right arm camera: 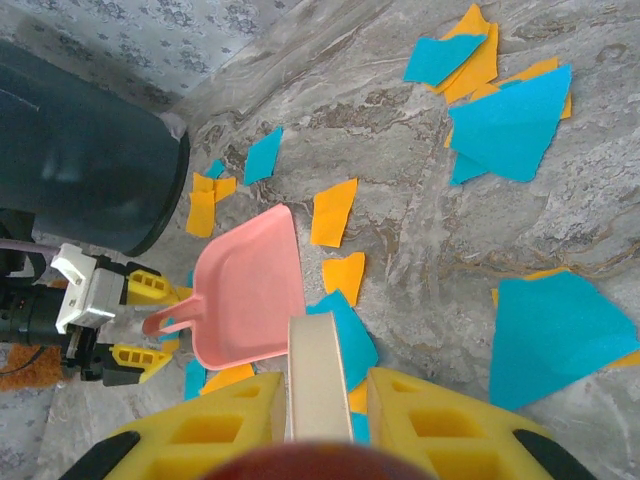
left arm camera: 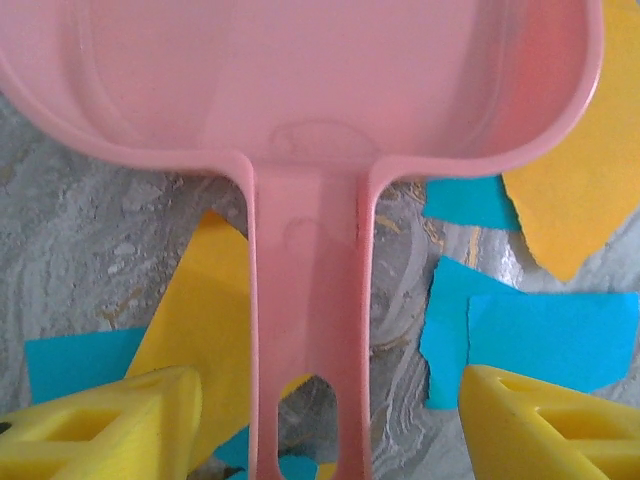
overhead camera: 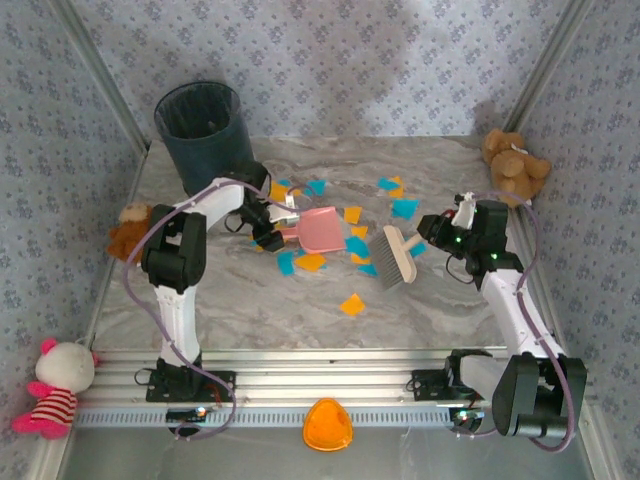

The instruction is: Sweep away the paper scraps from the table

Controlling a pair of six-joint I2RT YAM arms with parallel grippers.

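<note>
My left gripper is open and next needs to go down and slide toward the handle's neck by the pan (overhead camera: 298,232) (left arm camera: 312,215), then close on it.
Orange and cyan paper scraps (overhead camera: 352,304) (left arm camera: 560,330) (right arm camera: 510,125) lie scattered over the middle and back of the marble table (overhead camera: 250,310). A pink dustpan (overhead camera: 320,228) (left arm camera: 320,90) (right arm camera: 250,290) rests flat among them, its handle (left arm camera: 310,350) pointing left. My left gripper (overhead camera: 275,228) (left arm camera: 320,430) (right arm camera: 142,320) is open and straddles that handle, with a gap on each side of it. My right gripper (overhead camera: 425,245) (right arm camera: 322,400) is shut on the cream handle of a brush (overhead camera: 398,256) (right arm camera: 320,370), which stands just right of the dustpan's mouth.
A dark waste bin (overhead camera: 205,135) (right arm camera: 80,160) stands at the back left. Brown teddy bears sit at the right back (overhead camera: 515,165) and the left edge (overhead camera: 130,230). A pink-white doll (overhead camera: 55,385) and an orange object (overhead camera: 327,425) lie by the ribbed rail (overhead camera: 320,385).
</note>
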